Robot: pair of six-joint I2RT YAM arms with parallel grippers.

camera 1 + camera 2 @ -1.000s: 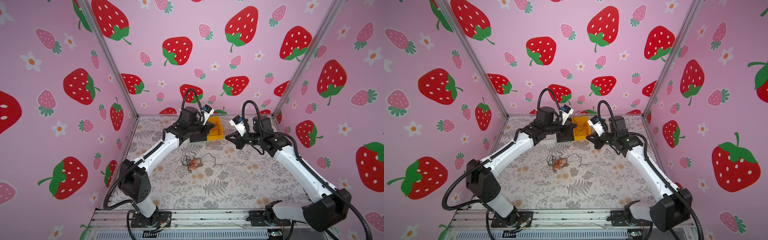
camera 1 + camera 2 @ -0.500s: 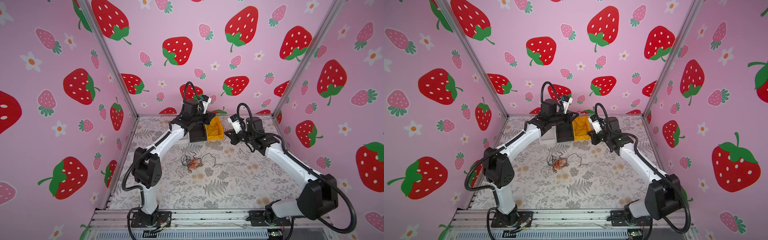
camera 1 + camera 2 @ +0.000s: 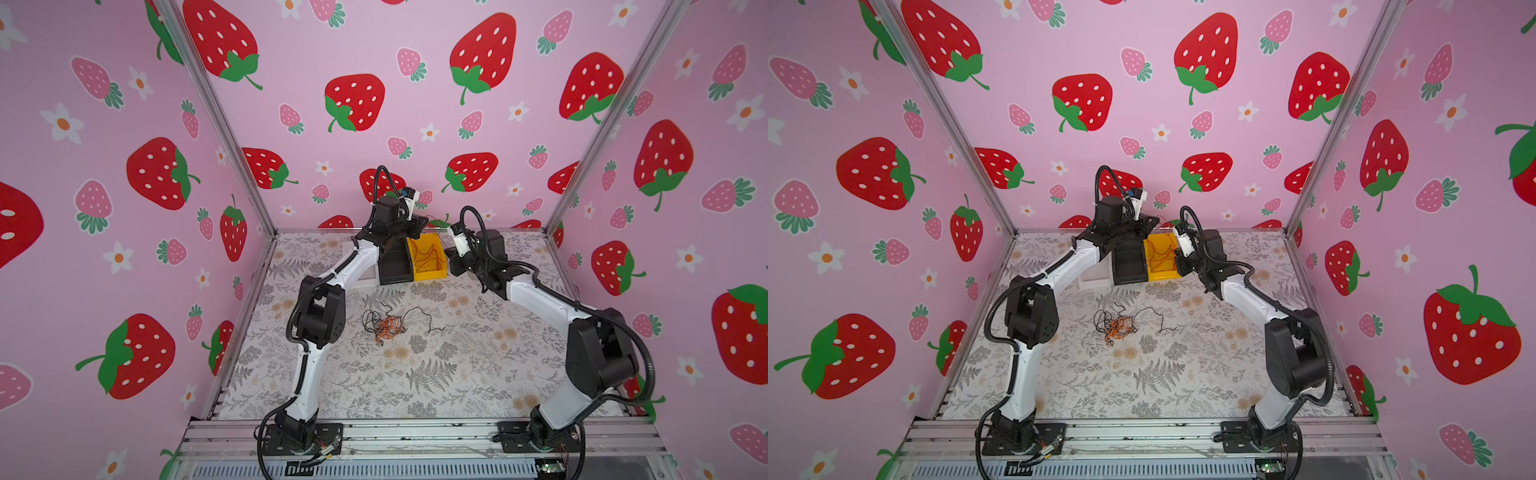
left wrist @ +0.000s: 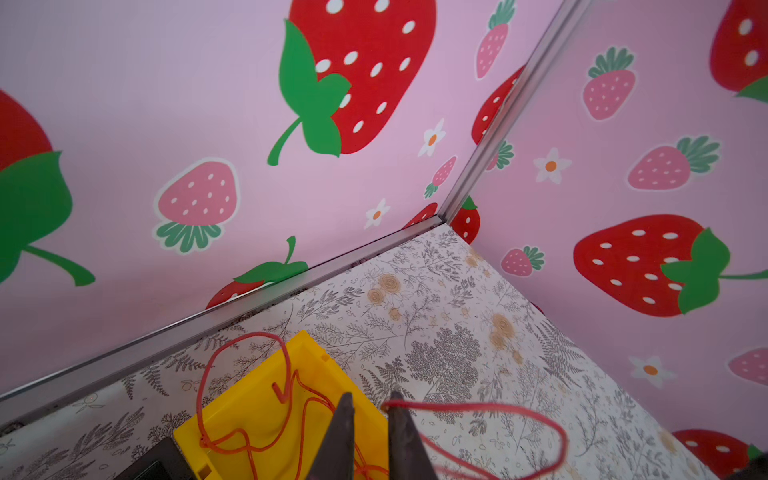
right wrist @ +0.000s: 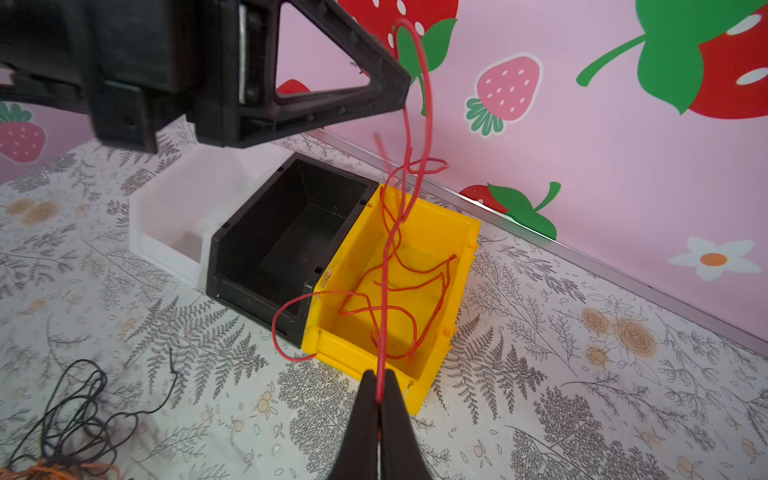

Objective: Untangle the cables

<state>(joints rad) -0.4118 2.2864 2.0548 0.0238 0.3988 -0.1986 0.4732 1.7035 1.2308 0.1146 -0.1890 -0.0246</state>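
More red cable lies coiled in the yellow bin (image 5: pixel 465 249), so I will move my right gripper outward and in over the open inside of the bin to let go of the piece of red cable.
A red cable (image 5: pixel 384 291) runs from my right gripper (image 5: pixel 379 390), which is shut on its lower end, up through the air above the yellow bin (image 5: pixel 465 249) to my left gripper (image 4: pixel 370 399) above the bin's back. The left jaws stand a little apart, and the red cable (image 4: pixel 498 409) hangs in a loop off one fingertip (image 4: pixel 395 405). More red cable lies coiled in the yellow bin (image 4: pixel 257 411). In both top views a tangle of black and orange cables (image 3: pixel 386 324) (image 3: pixel 1119 324) lies on the mat in the middle.
A black bin (image 5: pixel 249 257) and a white bin (image 5: pixel 166 208) stand in a row beside the yellow one, against the back wall. The black and orange tangle (image 5: pixel 75 399) lies in front of them, between the two arms. Pink walls close in three sides.
The left gripper has moved over the back of the yellow bin and its jaws have parted. The right gripper has moved in to the bin's front, still shut on the red cable.
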